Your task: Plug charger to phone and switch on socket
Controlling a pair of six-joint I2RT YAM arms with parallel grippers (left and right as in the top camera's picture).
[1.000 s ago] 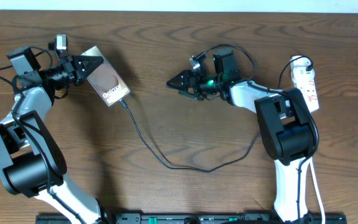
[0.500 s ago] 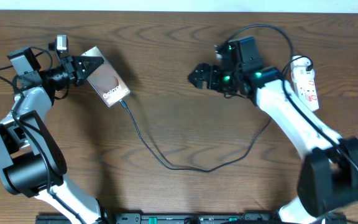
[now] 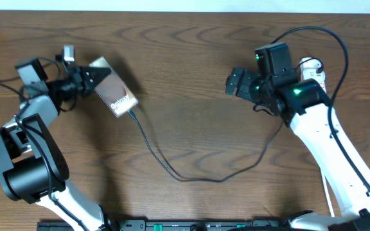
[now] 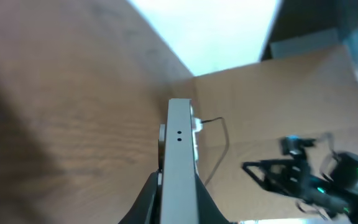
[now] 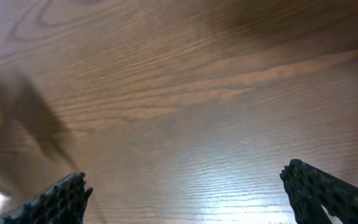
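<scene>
The left gripper moves down and back next, lays the phone (image 3: 116, 96) onto the bare wood below, then releases it, since the charger cable already joins the phone's end.
The phone (image 3: 116, 96), a dark slab with white "Galaxy" lettering, is tilted at the far left with one end held in my left gripper (image 3: 95, 81), which is shut on it. In the left wrist view its grey edge (image 4: 179, 149) stands between the fingers (image 4: 146, 200). The charger cable (image 3: 172, 168) runs from the phone's lower end (image 3: 132, 114) in a loop across the table toward the right arm. My right gripper (image 3: 232, 83) is open and empty above bare wood (image 5: 185, 124). The white socket (image 3: 311, 65) at far right is mostly hidden behind the right arm.
The brown wooden table (image 3: 191, 38) has a white far edge. The right arm's own thick black cable (image 3: 326, 35) arches above the socket. The arm bases stand at the table's near edge.
My right gripper has swung to the right, away from the table's middle and toward the socket. My left gripper with the phone has shifted slightly right and down.
</scene>
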